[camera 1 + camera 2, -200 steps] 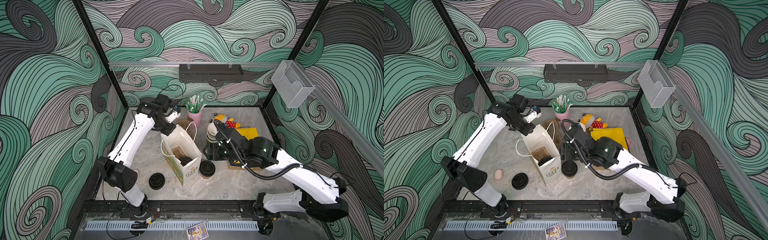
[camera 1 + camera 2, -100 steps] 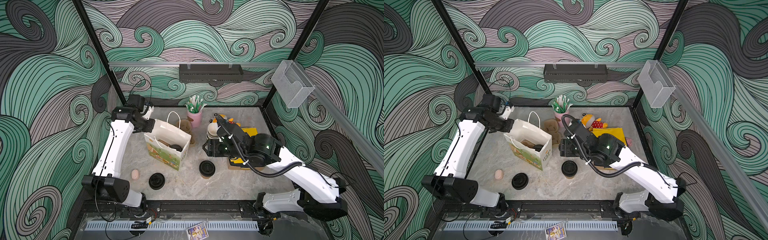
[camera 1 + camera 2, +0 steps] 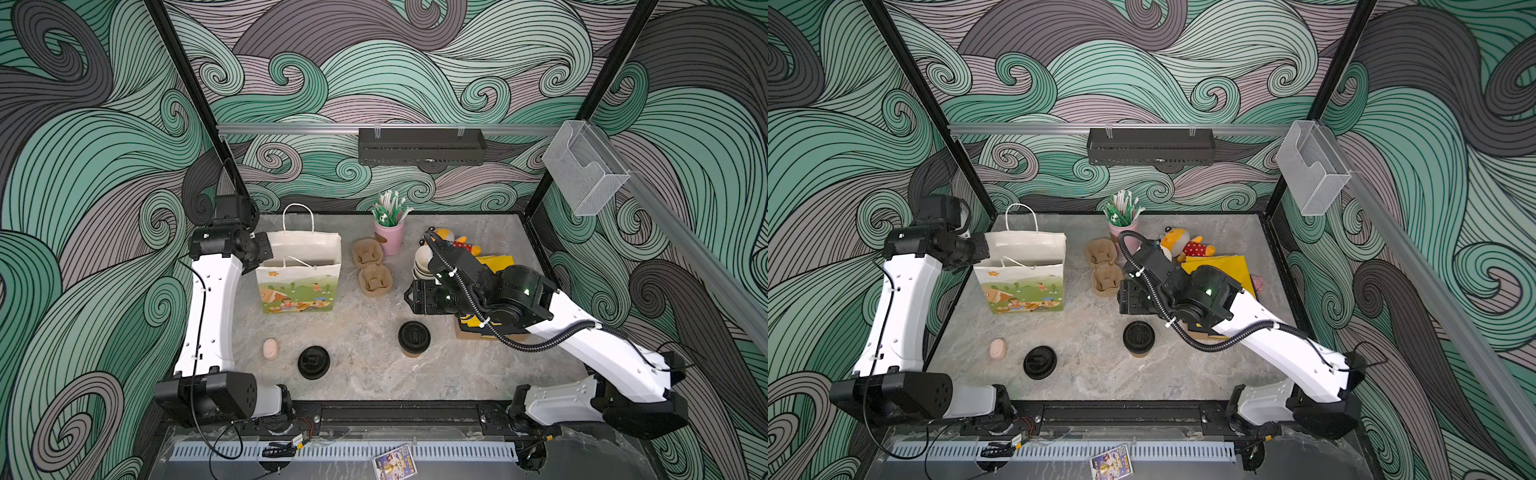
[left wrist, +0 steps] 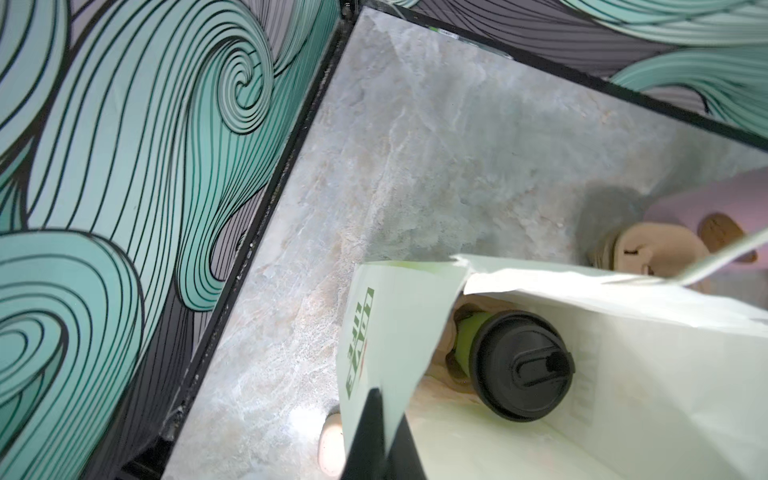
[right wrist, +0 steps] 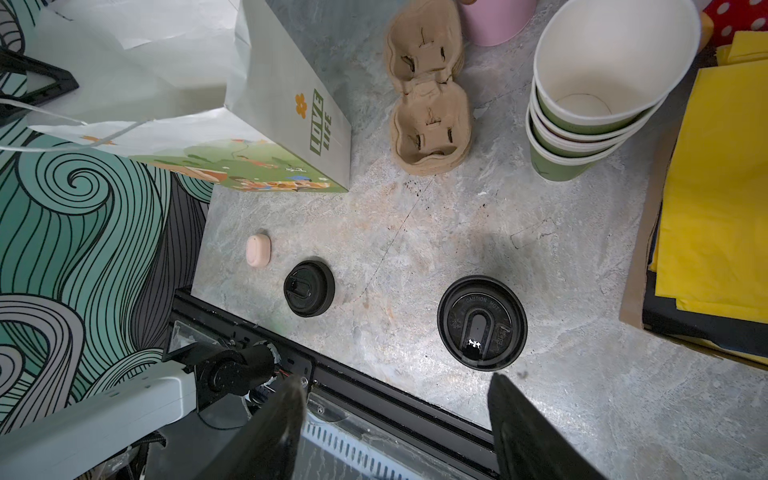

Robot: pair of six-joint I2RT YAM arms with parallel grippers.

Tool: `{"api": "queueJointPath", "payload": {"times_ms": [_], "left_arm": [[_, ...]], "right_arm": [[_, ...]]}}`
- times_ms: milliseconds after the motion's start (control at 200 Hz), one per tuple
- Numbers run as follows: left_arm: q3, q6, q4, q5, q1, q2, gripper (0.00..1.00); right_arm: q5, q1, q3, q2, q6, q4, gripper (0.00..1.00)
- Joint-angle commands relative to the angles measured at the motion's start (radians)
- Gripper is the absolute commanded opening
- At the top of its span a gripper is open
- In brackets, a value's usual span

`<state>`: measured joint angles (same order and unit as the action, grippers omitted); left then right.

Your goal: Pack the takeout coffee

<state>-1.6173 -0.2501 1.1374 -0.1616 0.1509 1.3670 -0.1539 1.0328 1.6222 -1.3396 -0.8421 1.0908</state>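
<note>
I need to pull my left gripper back next, turning the paper bag with it, and then let go of the side rim between its fingers, because the bag stands upright.
A white paper bag with a picnic print stands upright at the back left, shown in both top views. My left gripper is shut on the rim of its left side wall. The left wrist view looks into the bag, where the green takeout coffee cup with its black lid sits on brown cardboard. The brown lidded cup stands on the table in front of the middle. My right gripper hangs open just behind it, apart from it, with nothing between its fingers.
A loose black lid and a small pink thing lie front left. Cardboard cup carriers, a pink cup of straws, a stack of lidless green cups, yellow sheets and a plush toy fill the back right.
My left arm has drawn the bag from the middle to the back left and turned it, still gripping it. The right gripper has moved slightly back from the brown cup.
</note>
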Motion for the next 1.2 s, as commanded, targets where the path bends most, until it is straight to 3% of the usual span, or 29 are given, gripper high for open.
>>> {"api": "queueJointPath", "payload": {"times_ms": [0,325,515,585,655,765,885,1000,1191], "left_arm": [[0.015,-0.209,0.005,-0.011,0.005,-0.046,0.00],[0.248,-0.567,-0.059,0.197,0.005,-0.236,0.00],[0.377,-0.693,-0.097,0.335,-0.001,-0.371,0.35],[0.356,-0.644,-0.042,0.310,-0.002,-0.406,0.48],[0.295,-0.549,0.027,0.217,-0.003,-0.427,0.57],[0.166,-0.309,0.081,0.115,-0.002,-0.429,0.74],[0.112,-0.112,0.042,0.096,-0.037,-0.392,0.79],[0.129,-0.043,-0.073,0.110,-0.037,-0.344,0.79],[0.137,0.035,-0.203,0.091,-0.036,-0.261,0.79]], "right_arm": [[-0.007,-0.005,0.027,-0.016,-0.002,0.021,0.71],[0.035,-0.007,0.057,-0.082,0.013,0.001,0.72],[0.052,-0.007,0.054,-0.111,0.015,-0.019,0.73],[0.053,-0.007,0.057,-0.119,0.014,-0.020,0.73],[0.056,-0.007,0.060,-0.124,0.011,-0.024,0.74],[0.089,-0.006,0.048,-0.127,0.001,-0.070,0.75],[0.141,-0.005,0.012,-0.129,-0.015,-0.174,0.75],[0.163,0.016,-0.001,-0.153,-0.009,-0.347,0.75],[0.117,0.104,0.002,-0.268,0.140,-0.743,0.73]]}}
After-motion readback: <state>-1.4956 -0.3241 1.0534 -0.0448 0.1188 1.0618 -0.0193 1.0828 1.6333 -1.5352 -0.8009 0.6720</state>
